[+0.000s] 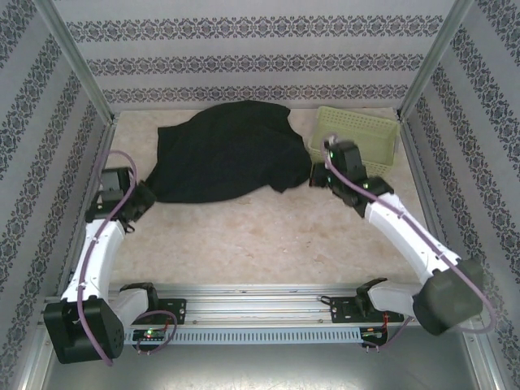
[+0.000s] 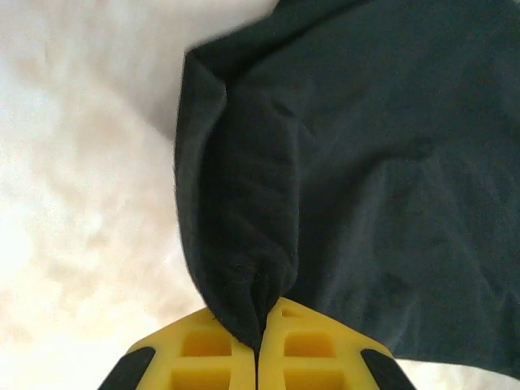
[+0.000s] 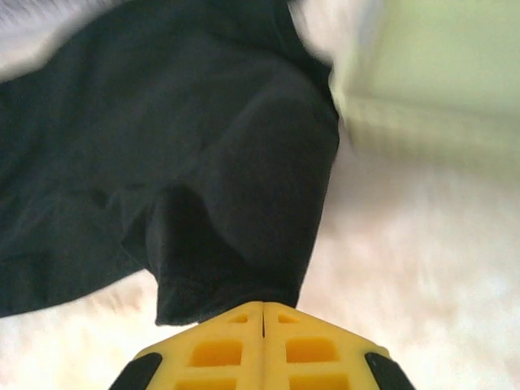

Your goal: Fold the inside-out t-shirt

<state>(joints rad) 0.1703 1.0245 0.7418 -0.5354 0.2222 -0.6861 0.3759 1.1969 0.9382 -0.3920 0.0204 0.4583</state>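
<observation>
The right gripper draws back toward the base over the bare tabletop next, spreading the bunched shirt, and releases the shirt's corner.
The inside-out t-shirt (image 1: 227, 154) is black and lies bunched across the back middle of the table. My left gripper (image 1: 145, 197) is at its lower left corner. In the left wrist view, that gripper (image 2: 258, 329) is shut, with a fold of the black t-shirt (image 2: 244, 211) pinched between its yellow fingers (image 2: 203, 349). My right gripper (image 1: 318, 175) is at the shirt's right edge, next to the basket. In the right wrist view, that gripper (image 3: 262, 310) is shut on the edge of the dark t-shirt (image 3: 244, 211), which runs into its yellow fingertips (image 3: 219, 341).
A pale green perforated basket (image 1: 361, 134) stands at the back right, just behind my right gripper, and appears blurred as the basket (image 3: 431, 73) in the right wrist view. Patterned walls (image 1: 49, 146) close in the sides and back. The pale tabletop (image 1: 268, 236) in front of the shirt is bare.
</observation>
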